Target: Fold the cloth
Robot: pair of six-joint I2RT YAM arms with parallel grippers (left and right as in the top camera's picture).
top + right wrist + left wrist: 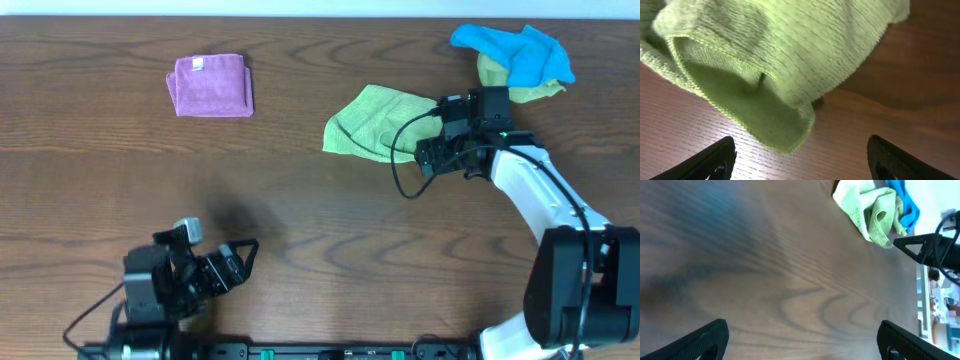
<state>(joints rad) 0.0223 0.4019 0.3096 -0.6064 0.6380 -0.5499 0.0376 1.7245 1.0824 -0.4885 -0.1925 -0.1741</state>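
Observation:
My right gripper lowers to the left in the overhead view onto the cloth's drooping corner (408, 158) (791, 134) next, since that corner lies below my open fingers and toward that side.
The cloth (372, 122), a lime-green towel, lies crumpled and loosely bunched on the table right of centre. My right gripper (425, 135) is at its right edge, open. In the right wrist view a rolled fold of the cloth (775, 65) fills the upper frame, and one corner droops toward the gap between the wide-apart fingers (715, 162) of the right gripper (800, 165), which hold nothing. My left gripper (240, 262) moves open above the table's front left, far from the cloth. In the left wrist view the left gripper (805, 345) has bare wood between its fingers, and the cloth (865, 210) is far ahead.
A folded purple cloth (211, 86) lies at the back left. A blue cloth (515, 52) is heaped on a duller yellow-green cloth (495, 75) at the back right, just behind the right arm. The dark wooden table (300, 210) lies between the two arms.

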